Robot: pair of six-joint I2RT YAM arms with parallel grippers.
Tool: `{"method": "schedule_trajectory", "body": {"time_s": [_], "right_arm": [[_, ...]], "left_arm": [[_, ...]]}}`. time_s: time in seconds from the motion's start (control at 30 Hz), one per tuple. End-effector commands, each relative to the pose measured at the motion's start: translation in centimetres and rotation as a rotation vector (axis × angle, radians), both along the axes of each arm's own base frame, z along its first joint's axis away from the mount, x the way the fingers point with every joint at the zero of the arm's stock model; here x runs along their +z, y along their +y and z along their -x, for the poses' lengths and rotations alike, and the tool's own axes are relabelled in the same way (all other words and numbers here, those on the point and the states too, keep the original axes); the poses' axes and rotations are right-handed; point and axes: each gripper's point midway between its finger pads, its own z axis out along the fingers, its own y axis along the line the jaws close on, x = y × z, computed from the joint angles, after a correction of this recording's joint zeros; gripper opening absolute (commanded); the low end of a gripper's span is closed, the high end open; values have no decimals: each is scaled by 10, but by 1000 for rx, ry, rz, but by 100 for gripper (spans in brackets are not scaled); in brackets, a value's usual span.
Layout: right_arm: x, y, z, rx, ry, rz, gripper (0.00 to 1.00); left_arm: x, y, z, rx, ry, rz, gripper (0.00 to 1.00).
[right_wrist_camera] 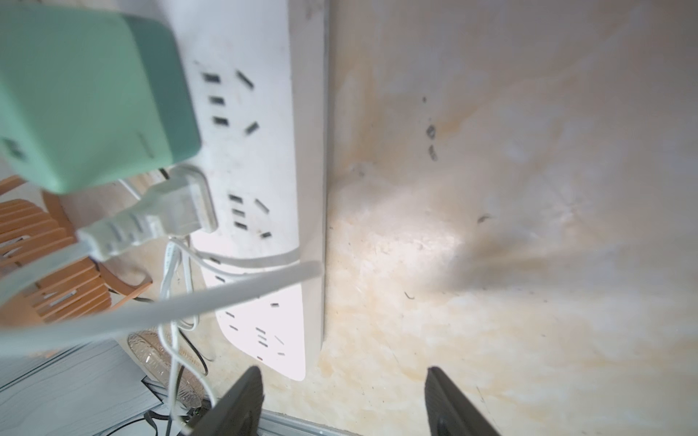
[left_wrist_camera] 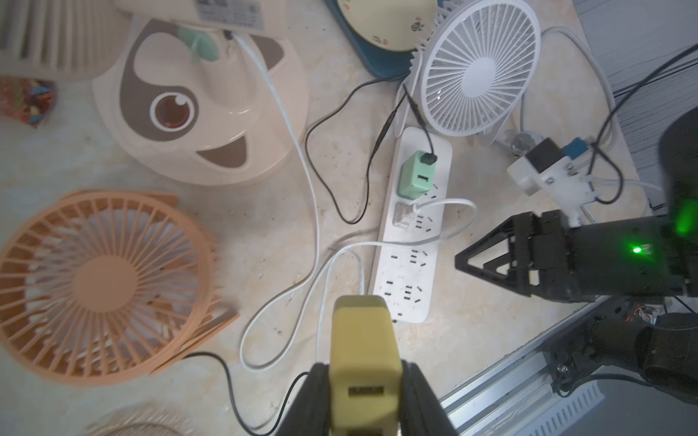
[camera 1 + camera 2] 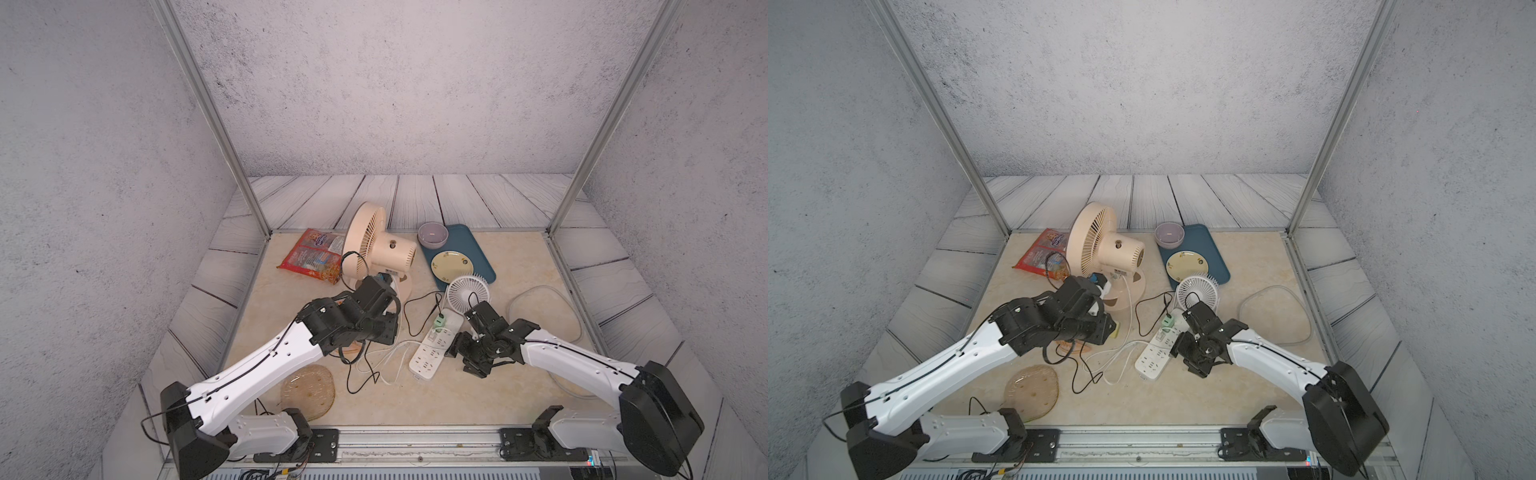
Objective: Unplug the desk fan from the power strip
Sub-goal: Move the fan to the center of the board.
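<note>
I should lower my left gripper toward the orange desk fan (image 2: 105, 283) and release the yellow adapter on the tabletop beside it, since that adapter is clear of the power strip.
The white power strip (image 3: 432, 347) (image 2: 411, 234) (image 1: 257, 151) lies flat mid-table. A green adapter (image 2: 415, 177) and a white flat plug (image 2: 402, 215) sit in its far sockets. My left gripper (image 2: 364, 364) is shut on a yellow adapter (image 2: 362, 339) (image 3: 1115, 329), held clear of the strip's near end. A black cable runs from it toward the orange desk fan (image 2: 105, 283), which lies flat under my left arm. My right gripper (image 1: 343, 372) (image 3: 455, 347) stands open on the strip's right side, with nothing between its fingers.
A large beige fan (image 3: 374, 245) stands behind the left arm. A small white fan (image 3: 467, 291) stands by the strip's far end. A blue tray (image 3: 478, 249) holds a bowl and plate. A snack bag (image 3: 311, 255) and glass plate (image 3: 307, 392) lie around.
</note>
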Motion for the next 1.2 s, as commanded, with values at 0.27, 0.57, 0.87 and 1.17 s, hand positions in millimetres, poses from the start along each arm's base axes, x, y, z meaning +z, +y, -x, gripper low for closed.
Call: {"method": "schedule_trajectory", "body": {"time_s": [0.27, 0.57, 0.87, 1.17], "right_arm": [[35, -43, -2, -59, -128, 133, 71], [54, -57, -4, -78, -202, 159, 71], [61, -71, 1, -119, -235, 175, 71], [68, -81, 0, -150, -273, 187, 71]], "left_arm": [[-33, 78, -19, 255, 106, 19, 0], [-63, 34, -61, 150, 139, 60, 0], [-115, 47, -79, 195, 214, -46, 0], [-138, 120, -93, 390, 257, -101, 0]]}}
